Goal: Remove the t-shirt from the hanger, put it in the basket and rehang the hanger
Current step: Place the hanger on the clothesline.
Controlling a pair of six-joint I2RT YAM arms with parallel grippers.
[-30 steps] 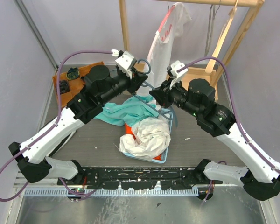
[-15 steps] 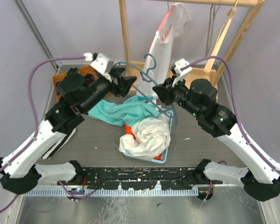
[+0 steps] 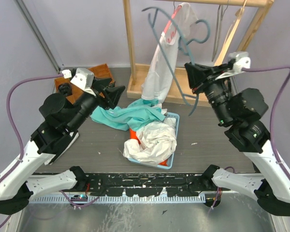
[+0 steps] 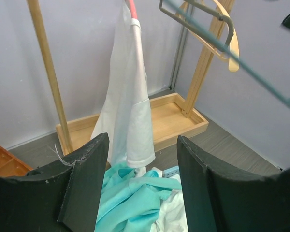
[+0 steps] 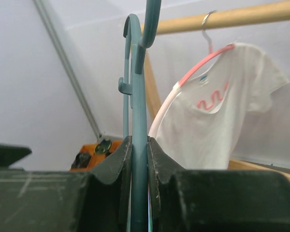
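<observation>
The open part of the bar lies outward of my gripper, so next my right gripper needs to swing outward and release the bare hanger (image 3: pixel 177 75) hooked over the bar (image 3: pixel 201 2) beside the pink hanger.
The teal t-shirt (image 3: pixel 128 116) lies crumpled across the basket's far left edge and the table, off the hanger; in the left wrist view this t-shirt (image 4: pixel 130 198) shows below the fingers. The bare blue-grey hanger (image 3: pixel 177 75) is raised high, its hook near the rail. My right gripper (image 3: pixel 192 77) is shut on its bar, which the right wrist view shows as the hanger (image 5: pixel 139 96) pinched in the gripper (image 5: pixel 139 150). My left gripper (image 3: pixel 113 94) hovers left of the t-shirt, open and empty (image 4: pixel 142 183). The hanger's bar (image 4: pixel 251 67) crosses that view's upper right.
A white t-shirt (image 3: pixel 157 72) hangs on a pink hanger from the wooden rack (image 3: pixel 130 43). A wooden hanger (image 3: pixel 229 43) hangs further right. A light blue basket (image 3: pixel 174 159) holds white cloth (image 3: pixel 152 140). An orange tray (image 3: pixel 99 71) sits at the back left.
My left gripper opened and drew back to the left. My right arm lifted the hanger from over the basket up to the rail. The teal t-shirt stayed down.
</observation>
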